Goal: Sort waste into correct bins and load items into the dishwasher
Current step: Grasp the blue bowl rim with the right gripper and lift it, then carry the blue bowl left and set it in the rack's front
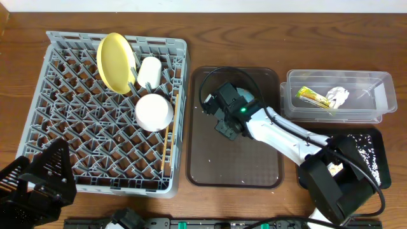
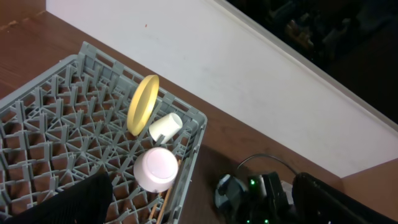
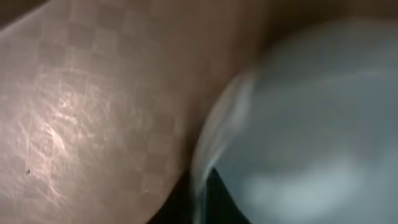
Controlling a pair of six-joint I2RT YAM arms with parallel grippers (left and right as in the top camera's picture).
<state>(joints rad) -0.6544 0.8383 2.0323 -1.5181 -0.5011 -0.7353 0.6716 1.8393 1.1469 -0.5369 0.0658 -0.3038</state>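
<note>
The rack's front slots are empty, to the left of my right gripper in the overhead view. My right gripper next needs to lift, swing over them, tilt and let go of the bowl.
My right gripper [image 1: 224, 119] is low over the brown serving tray [image 1: 254, 166]. In the right wrist view its dark fingers [image 3: 183, 208] are shut on the rim of the light blue bowl [image 3: 311, 124]. The arm hides that bowl from overhead. The grey dishwasher rack [image 1: 38, 95] holds the yellow plate [image 1: 116, 62] on edge, the white cup [image 1: 150, 71], the white bowl [image 1: 154, 112] upside down and the chopsticks [image 1: 165, 149] along its right wall. My left gripper [image 1: 44, 175] hovers open over the rack's front left corner, holding nothing.
The clear tub [image 1: 381, 95] at the back right holds the green-and-yellow wrapper [image 1: 313, 97] and the white tissue [image 1: 338, 96]. The black tray [image 1: 375, 159] in front of it carries whitish scraps, partly hidden by the right arm's base.
</note>
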